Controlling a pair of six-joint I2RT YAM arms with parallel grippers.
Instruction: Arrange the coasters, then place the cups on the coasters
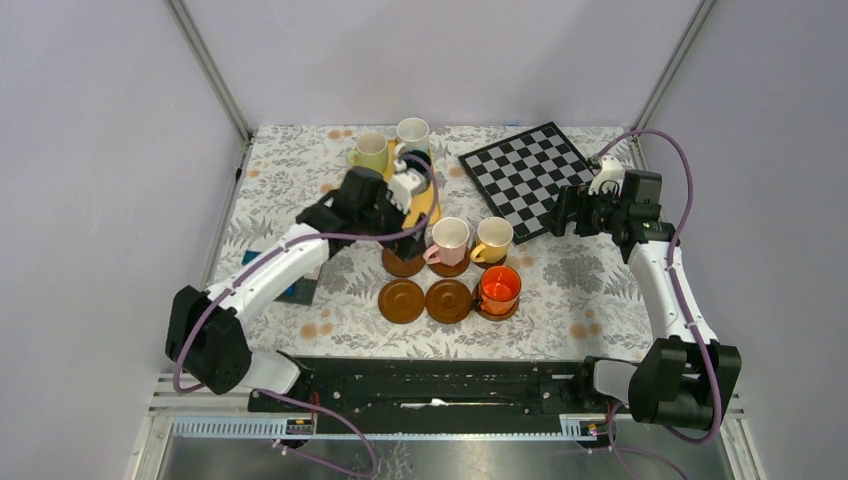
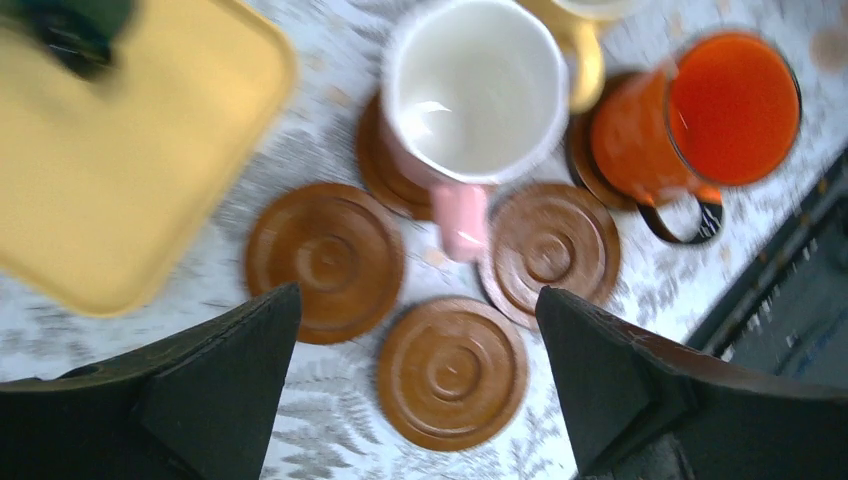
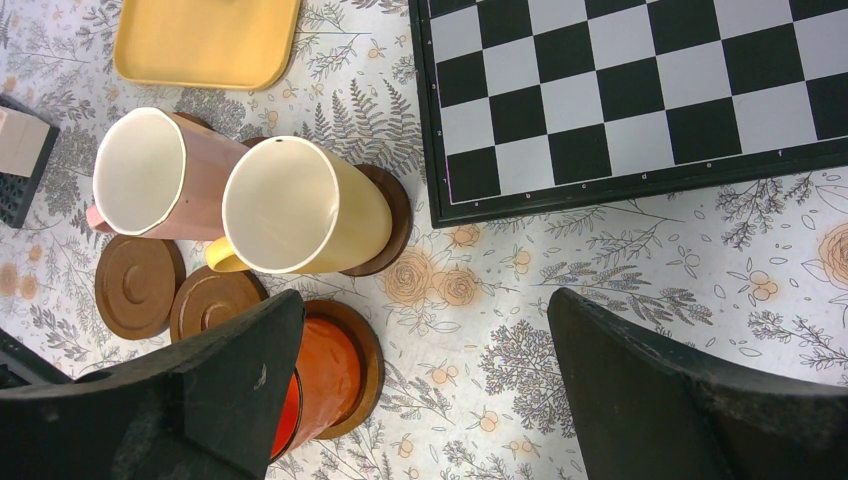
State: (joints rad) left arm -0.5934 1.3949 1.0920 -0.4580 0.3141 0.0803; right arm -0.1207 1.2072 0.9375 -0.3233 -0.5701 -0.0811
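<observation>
My left gripper moves outward over the yellow tray (image 2: 120, 170) and down onto the dark green cup's handle (image 2: 88, 66) next, as the cup stands below and outward of the gripper.
Six brown coasters lie in two rows of three. Three of them are bare (image 1: 403, 262) (image 1: 401, 299) (image 1: 448, 300). The pink cup (image 1: 449, 240), yellow cup (image 1: 493, 238) and orange cup (image 1: 498, 290) each stand on a coaster. The pale green cup (image 1: 371, 152) and white cup (image 1: 412, 133) stand at the back; the dark green cup (image 2: 75, 25) is on the yellow tray (image 2: 120, 170). My left gripper (image 2: 417, 300) hangs open and empty above the bare coasters (image 2: 452, 372), near the tray (image 1: 428, 208). My right gripper (image 3: 425, 300) is open and empty over bare cloth beside the orange cup (image 3: 320, 375).
A black-and-white chessboard (image 1: 525, 175) lies at the back right, close to the right gripper (image 1: 560, 212). A blue object (image 1: 300, 290) lies partly under the left arm. Metal frame posts stand at the table's back corners.
</observation>
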